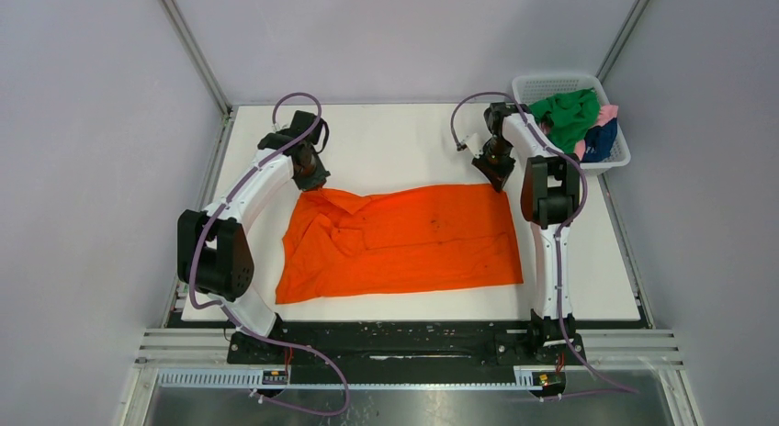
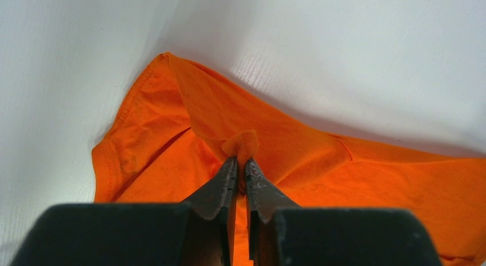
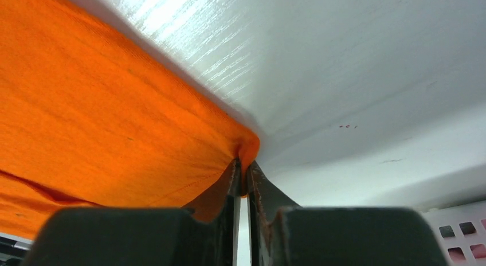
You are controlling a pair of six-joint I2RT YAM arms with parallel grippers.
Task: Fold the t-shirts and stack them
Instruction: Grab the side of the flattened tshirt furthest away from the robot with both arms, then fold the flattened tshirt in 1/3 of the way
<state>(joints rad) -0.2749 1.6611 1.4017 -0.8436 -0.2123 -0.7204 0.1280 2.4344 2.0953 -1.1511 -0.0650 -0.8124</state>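
Note:
My left gripper will pull its pinch of the shirt back toward my base, then release it over the shirt's near part.
The bright orange t-shirt (image 1: 404,241) lies spread across the middle of the white table, wrinkled at its left side. My left gripper (image 1: 310,180) is shut on a pinch of the shirt's far left part (image 2: 243,144). My right gripper (image 1: 499,180) is shut on the shirt's far right corner (image 3: 247,148). The right one holds the cloth low, at the table; the left one holds it higher up. A green shirt (image 1: 568,116), a pink one (image 1: 606,114) and a navy blue one (image 1: 599,141) lie bunched in the basket.
The white mesh basket (image 1: 557,83) stands at the table's back right corner, close beside my right arm; its wall shows in the right wrist view (image 3: 458,226). Bare white table (image 1: 395,141) lies behind the orange shirt. Grey walls enclose the table.

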